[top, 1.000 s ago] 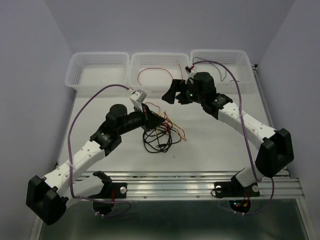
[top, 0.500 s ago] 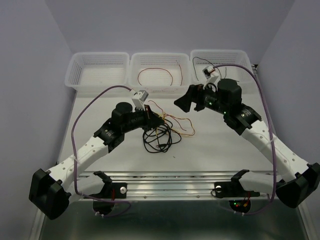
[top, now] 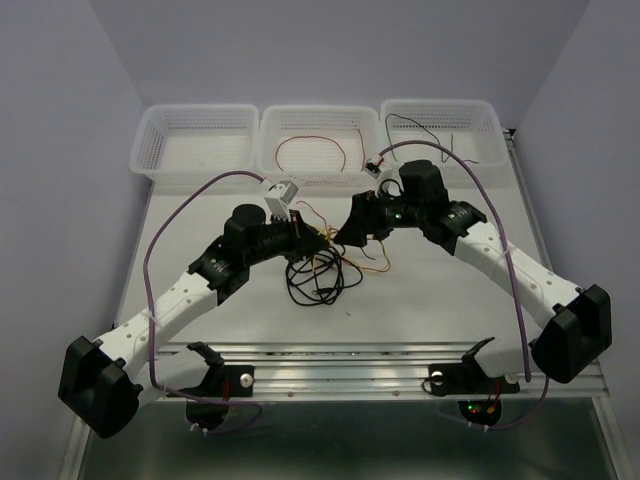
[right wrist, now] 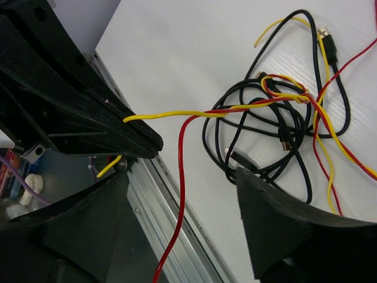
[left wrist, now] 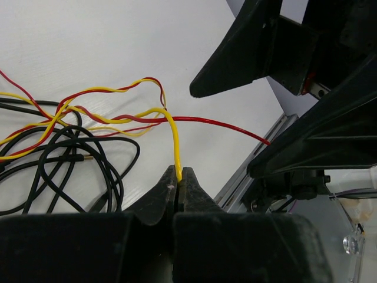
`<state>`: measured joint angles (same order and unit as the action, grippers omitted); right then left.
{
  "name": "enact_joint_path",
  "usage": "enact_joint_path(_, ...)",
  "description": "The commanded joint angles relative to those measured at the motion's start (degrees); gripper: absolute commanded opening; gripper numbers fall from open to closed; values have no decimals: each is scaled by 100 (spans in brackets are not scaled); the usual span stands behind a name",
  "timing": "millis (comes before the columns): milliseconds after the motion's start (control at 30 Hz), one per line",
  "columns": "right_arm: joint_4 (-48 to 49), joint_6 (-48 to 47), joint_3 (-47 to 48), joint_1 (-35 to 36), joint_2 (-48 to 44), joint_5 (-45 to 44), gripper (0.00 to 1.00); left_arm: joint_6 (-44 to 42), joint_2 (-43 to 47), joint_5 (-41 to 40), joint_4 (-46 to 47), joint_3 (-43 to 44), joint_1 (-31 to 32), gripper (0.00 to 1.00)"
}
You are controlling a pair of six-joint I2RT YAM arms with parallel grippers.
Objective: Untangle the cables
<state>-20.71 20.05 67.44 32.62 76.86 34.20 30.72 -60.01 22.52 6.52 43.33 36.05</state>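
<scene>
The left gripper draws away from the tangle next, to the left in the top view, and releases the yellow cable, as bare tabletop lies on that side.
A tangle of black [top: 312,282], dark red and yellow cables lies at the table's middle. My left gripper [top: 316,238] is shut on a yellow cable [left wrist: 175,138] that rises from the tangle to its tips [left wrist: 178,174]. My right gripper [top: 349,229] is open just right of the left one. In the right wrist view its jaws [right wrist: 181,177] stand wide apart with a red cable [right wrist: 179,203] running between them, touching neither finger. The black cable [right wrist: 277,132] coils under the twisted red and yellow strands [right wrist: 283,97].
Three white baskets stand along the back edge: the left one [top: 150,150], the middle one [top: 270,125] holding a red cable [top: 310,142], the right one [top: 490,115] holding a black cable [top: 415,125]. A metal rail [top: 350,360] runs along the near edge.
My right arm has swung from in front of the middle basket down to the table's middle, ending beside the left gripper. The left gripper has shifted slightly right with the yellow cable.
</scene>
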Motion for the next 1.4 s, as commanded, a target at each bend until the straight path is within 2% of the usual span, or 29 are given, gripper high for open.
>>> enact_joint_path(0, 119, -54, 68, 95, 197, 325, 75, -101, 77, 129, 209, 255, 33, 0)
enact_joint_path(100, 260, 42, 15, 95, 277, 351, 57, -101, 103, 112, 209, 246, 42, 0)
enact_joint_path(233, 322, 86, -38, 148, 373, 448, 55, -93, 121, 103, 209, 246, 42, 0)
enact_joint_path(267, 322, 95, -38, 148, 400, 430, 52, -93, 130, 94, 209, 246, 42, 0)
enact_joint_path(300, 322, 139, -47, 148, 417, 352, 39, -93, 138, 94, 209, 255, 42, 0)
enact_joint_path(367, 383, 165, -64, 148, 409, 98, 19, -93, 173, 86, 209, 255, 42, 0)
enact_joint_path(400, 383, 244, -64, 148, 391, -69, 1, -93, 182, 59, 174, 263, 42, 0)
enact_joint_path(467, 375, 297, -73, 148, 321, -587, 1, -93, 226, -263, 17, 316, 42, 0)
enact_joint_path(567, 226, 350, -21, 148, 137, -1983, 1, -215, 253, -1318, -668, 772, 33, 0)
enact_joint_path(600, 103, 411, 6, 148, 67, -2753, 1, -303, 174, -1721, -1244, 1174, 25, 0)
enact_joint_path(633, 50, 446, 6, 52, 49, -3065, 1, -330, 104, -2117, -1537, 1404, 7, 0)
enact_joint_path(667, 6, 508, 32, -70, 40, -3259, 1, -330, 8, -2982, -1819, 1650, -19, 0)
enact_joint_path(733, -47, 649, 15, -674, -30, -3280, 1, -330, -256, -3481, -2477, 2301, -273, 0)
enact_joint_path(767, -47, 684, -20, -896, -74, -3227, 1, -330, -318, -3622, -2602, 2451, -683, 0)
enact_joint_path(833, -56, 684, -55, -1265, -258, -3506, 1, -321, -301, -3431, -2648, 2689, -1247, 0)
enact_joint_path(867, -100, 684, -64, -1632, -329, -3777, 1, -286, -188, -3360, -2630, 2750, -1789, 0)
enact_joint_path(933, -153, 658, -55, -2047, -539, -3841, 1, -295, -134, -3430, -2752, 2908, -2284, 0)
enact_joint_path(967, -196, 649, -29, -2467, -601, -3833, 1, -347, -151, -3334, -2875, 3248, -2792, 0)
enact_joint_path(1167, -320, 649, -143, -3858, -830, -3482, 1, -523, -274, -3772, -3702, 4463, -3868, 0)
enact_joint_path(1200, -320, 710, -239, -4286, -822, -3142, 1, -628, -292, -3851, -3815, 4726, -4069, 0)
enact_joint_path(1367, -311, 807, -600, -5449, -699, -2612, 1, -813, -520, -4019, -4220, 5395, -4791, 0)
